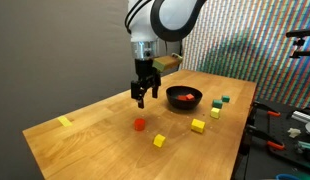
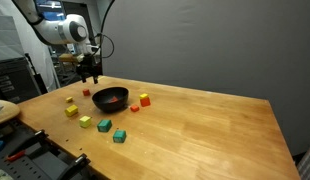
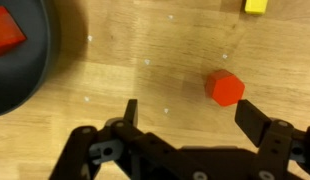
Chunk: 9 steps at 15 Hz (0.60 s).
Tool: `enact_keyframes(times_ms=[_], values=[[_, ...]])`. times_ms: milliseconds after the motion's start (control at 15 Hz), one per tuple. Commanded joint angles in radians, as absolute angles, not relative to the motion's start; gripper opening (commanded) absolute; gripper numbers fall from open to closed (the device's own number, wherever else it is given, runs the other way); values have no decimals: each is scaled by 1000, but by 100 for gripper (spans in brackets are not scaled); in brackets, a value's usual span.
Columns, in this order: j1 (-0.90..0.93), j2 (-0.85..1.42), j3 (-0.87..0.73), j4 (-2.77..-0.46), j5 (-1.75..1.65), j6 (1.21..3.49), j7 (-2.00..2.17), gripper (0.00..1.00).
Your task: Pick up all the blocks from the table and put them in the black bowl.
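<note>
The gripper moves toward the right in the wrist view and down over the loose red block (image 1: 139,124) (image 3: 225,87) next, since it lies below the gripper's fingers and toward that side.
The black bowl (image 1: 183,97) (image 2: 110,98) stands on the light wood table (image 1: 95,150), with a red block (image 3: 7,30) lying inside it. My gripper (image 3: 190,112) hangs open and empty just beside the bowl (image 3: 15,70), above the tabletop. A loose red block (image 3: 225,87) (image 1: 139,124) lies just ahead of one fingertip, not between the fingers. Yellow blocks (image 1: 160,141) (image 1: 198,126) and green blocks (image 1: 216,113) (image 1: 226,100) are scattered on the table. In an exterior view a green block (image 2: 104,126) and a dark blue-green block (image 2: 119,136) sit near the edge.
A flat pale-yellow strip (image 1: 64,122) lies apart near a table corner. Tools and cables (image 1: 285,130) crowd a bench beyond one table edge. A grey backdrop (image 2: 215,45) stands behind the table.
</note>
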<state>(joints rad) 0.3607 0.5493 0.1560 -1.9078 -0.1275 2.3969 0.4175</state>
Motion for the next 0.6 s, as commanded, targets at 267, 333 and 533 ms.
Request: enact_keyframes(times_ms=[267, 333, 533], values=[[419, 756, 183, -1690, -90, 2269, 309, 100], [422, 765, 188, -1679, -86, 2255, 298, 100], [433, 784, 186, -1653, -77, 2238, 298, 74]])
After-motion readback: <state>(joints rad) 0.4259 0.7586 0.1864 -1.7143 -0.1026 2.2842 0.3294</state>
